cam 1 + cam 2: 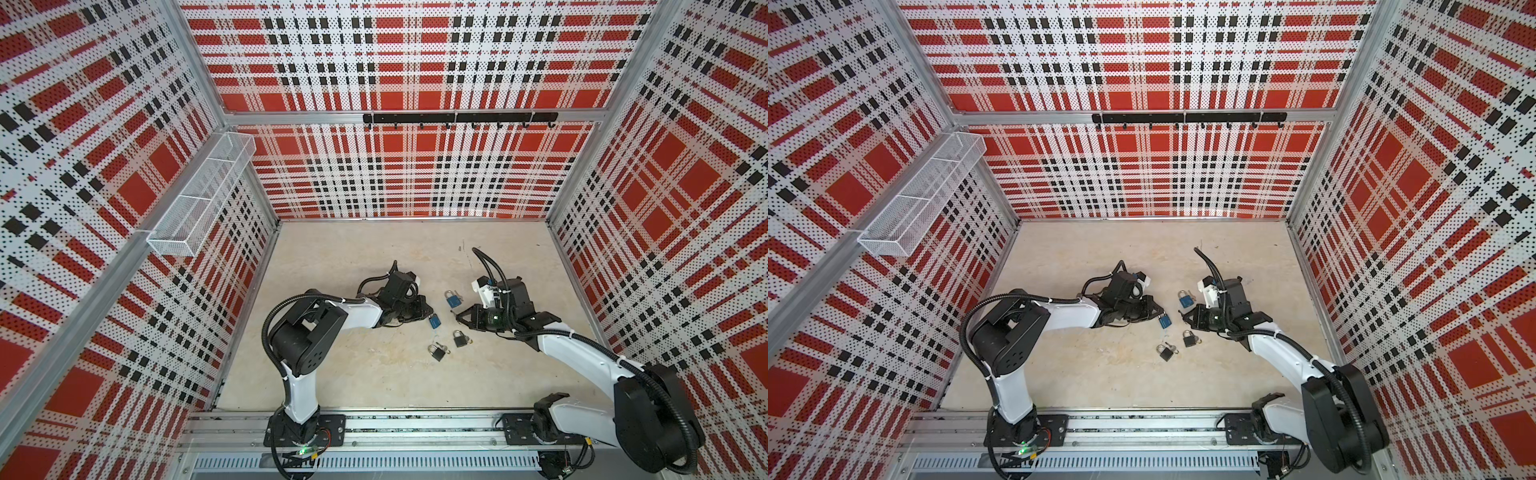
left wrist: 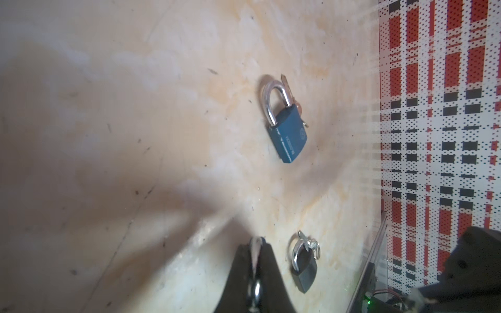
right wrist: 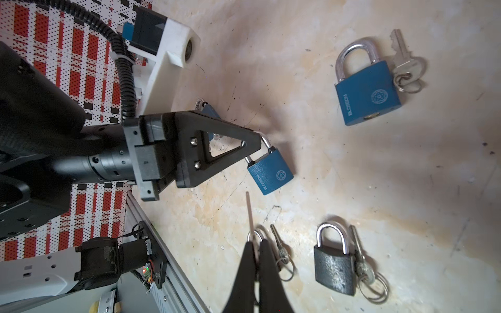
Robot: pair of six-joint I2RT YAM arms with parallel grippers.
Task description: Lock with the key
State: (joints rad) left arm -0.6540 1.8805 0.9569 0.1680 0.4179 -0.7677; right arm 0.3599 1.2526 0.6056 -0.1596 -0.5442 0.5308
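The thin key goes down between the small blue padlock (image 1: pixel 434 321) and the larger one next, and my right gripper releases it there.
My left gripper (image 3: pixel 259 141) is shut on the silver shackle of a small blue padlock (image 3: pixel 271 172), which hangs tilted just past its black fingertips, with its keyhole end toward the right gripper. In both top views this padlock (image 1: pixel 434 321) (image 1: pixel 1164 321) is at mid-floor. In the left wrist view only a sliver of shackle shows between the shut fingers (image 2: pixel 267 260). My right gripper (image 3: pixel 256 242) is shut on a key (image 3: pixel 250 214), whose thin blade sticks out toward the held padlock and stops a short gap from it. The right gripper (image 1: pixel 459 318) is just right of the padlock.
A larger blue padlock (image 3: pixel 367 92) (image 1: pixel 453 298) with keys lies behind the grippers. Two dark grey padlocks (image 1: pixel 459 338) (image 1: pixel 437 352) with key rings lie in front of them. A wire basket (image 1: pixel 199 195) hangs on the left wall, and a hook rail (image 1: pixel 457 118) on the back wall.
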